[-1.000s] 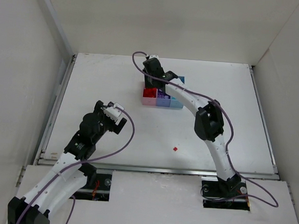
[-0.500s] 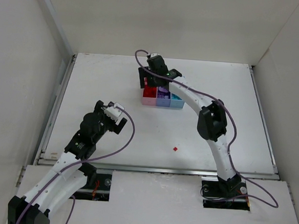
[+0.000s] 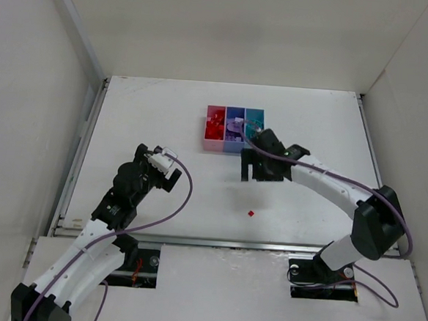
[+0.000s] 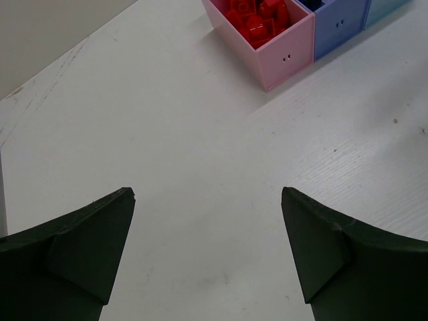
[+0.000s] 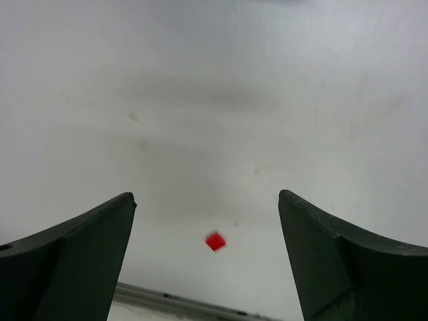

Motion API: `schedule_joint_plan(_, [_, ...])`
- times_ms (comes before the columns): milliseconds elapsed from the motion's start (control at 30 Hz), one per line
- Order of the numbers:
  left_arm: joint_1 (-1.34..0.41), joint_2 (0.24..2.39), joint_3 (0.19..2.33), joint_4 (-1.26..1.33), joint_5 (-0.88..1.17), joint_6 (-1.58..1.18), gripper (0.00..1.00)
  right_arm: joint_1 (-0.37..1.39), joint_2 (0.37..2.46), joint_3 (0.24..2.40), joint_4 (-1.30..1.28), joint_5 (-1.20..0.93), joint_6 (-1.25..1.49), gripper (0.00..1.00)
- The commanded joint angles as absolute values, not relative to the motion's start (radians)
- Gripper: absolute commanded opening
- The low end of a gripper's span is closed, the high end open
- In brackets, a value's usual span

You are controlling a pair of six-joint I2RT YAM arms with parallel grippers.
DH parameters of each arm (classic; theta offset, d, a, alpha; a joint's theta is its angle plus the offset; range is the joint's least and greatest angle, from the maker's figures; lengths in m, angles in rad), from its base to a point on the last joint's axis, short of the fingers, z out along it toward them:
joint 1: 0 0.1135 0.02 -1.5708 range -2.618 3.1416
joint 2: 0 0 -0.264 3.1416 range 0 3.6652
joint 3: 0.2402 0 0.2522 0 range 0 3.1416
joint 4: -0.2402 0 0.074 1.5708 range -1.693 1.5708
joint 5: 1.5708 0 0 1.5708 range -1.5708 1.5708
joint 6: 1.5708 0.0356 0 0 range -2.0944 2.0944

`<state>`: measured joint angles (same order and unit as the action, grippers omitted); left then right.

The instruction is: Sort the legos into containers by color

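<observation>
The tiny red lego [image 5: 215, 241] lies nearer the metal bar than my open fingers, so my right gripper will move down and back to it next.
The containers stand in a row at the back middle: a pink bin [image 3: 213, 145] holding red legos [image 3: 216, 121], a purple-blue bin [image 3: 236, 110] and a light blue bin [image 3: 255, 113]. One tiny red lego [image 3: 251, 214] lies alone on the table near the front edge. My right gripper [image 3: 255, 174] hangs open between the bins and that piece; in the right wrist view the red lego [image 5: 215, 241] lies on the table just below the gap of the right gripper [image 5: 206, 196]. My left gripper [image 3: 171, 171] is open and empty, left of the bins.
In the left wrist view the left gripper [image 4: 207, 194] faces bare table, with the pink bin [image 4: 287, 57] full of red pieces and the purple-blue bin [image 4: 341, 27] at the top right. A metal rail [image 5: 180, 304] edges the table just beyond the loose red piece.
My right gripper has opened and swung from above the bins toward the near side, now over the table close to the loose red piece. The left arm has not moved.
</observation>
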<state>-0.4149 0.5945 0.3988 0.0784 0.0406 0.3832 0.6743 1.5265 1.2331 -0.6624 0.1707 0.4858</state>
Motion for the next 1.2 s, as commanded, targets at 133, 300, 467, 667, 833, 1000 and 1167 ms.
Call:
schedule_joint_plan(133, [-0.411,0.580,0.390,0.127,0.072,0.376,0.90,0.750,1.486,0.982,-0.644,0.097,0.701,0.93])
schedule_joint_plan(300, [-0.411,0.571,0.390,0.118,0.072,0.376,0.90,0.845,1.603,0.992,-0.634,0.155,0.660,0.85])
schedule_joint_plan(467, [-0.411,0.571,0.390,0.118,0.072,0.376,0.90,0.857,1.660,0.953,-0.607,0.155,0.660,0.76])
schedule_joint_plan(667, [-0.411,0.571,0.390,0.118,0.072,0.376,0.90,0.868,1.648,0.894,-0.560,0.137,0.692,0.60])
schedule_joint_plan(833, [-0.411,0.571,0.390,0.118,0.072,0.376,0.90,0.877,1.647,0.885,-0.560,0.137,0.701,0.44])
schedule_joint_plan(1000, [-0.411,0.571,0.390,0.118,0.072,0.376,0.90,0.887,1.629,0.874,-0.569,0.114,0.719,0.45])
schedule_joint_plan(1167, [-0.411,0.571,0.390,0.118,0.081,0.376,0.91,0.917,1.620,0.874,-0.597,0.124,0.719,0.44])
